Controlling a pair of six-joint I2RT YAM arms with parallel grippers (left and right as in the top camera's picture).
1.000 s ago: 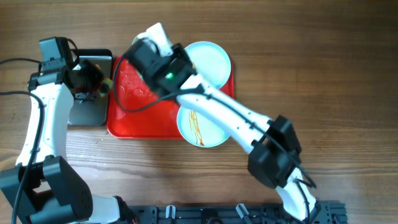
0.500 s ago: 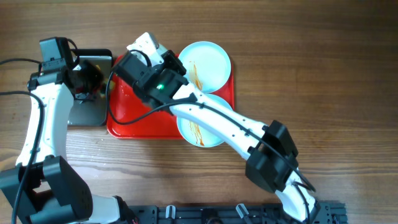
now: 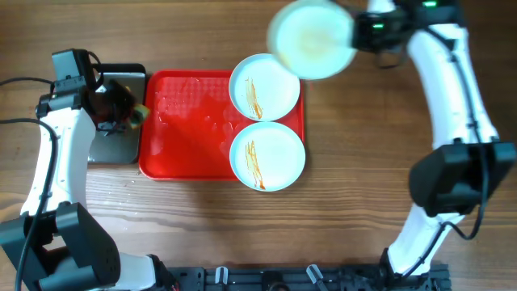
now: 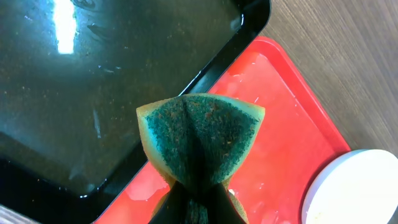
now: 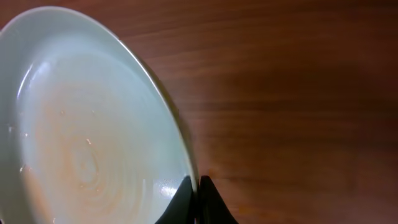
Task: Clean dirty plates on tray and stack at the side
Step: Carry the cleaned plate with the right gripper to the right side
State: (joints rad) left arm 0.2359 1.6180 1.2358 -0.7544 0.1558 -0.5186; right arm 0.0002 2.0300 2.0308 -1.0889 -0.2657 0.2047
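Note:
The plate goes back and to the right in the overhead view with my right gripper next, then comes down onto the table beside the red tray.
A red tray [image 3: 186, 129] holds two white plates streaked with sauce, one at the back right [image 3: 265, 87] and one at the front right [image 3: 268, 155]. My right gripper [image 3: 361, 28] is shut on the rim of a third white plate [image 3: 311, 39] and holds it in the air beyond the tray's back right corner; the right wrist view shows the plate [image 5: 87, 137] pinched in the jaws [image 5: 198, 186]. My left gripper [image 3: 129, 113] is shut on a green and yellow sponge [image 4: 199, 134] at the tray's left edge.
A dark tray of water [image 3: 117, 113] stands left of the red tray; it shows in the left wrist view [image 4: 93, 74]. Bare wooden table [image 3: 388, 145] lies right of the red tray.
My right arm has swung from the tray's left part up to the back right, with a plate now lifted in its gripper. Both streaked plates are now uncovered. The left arm has not moved.

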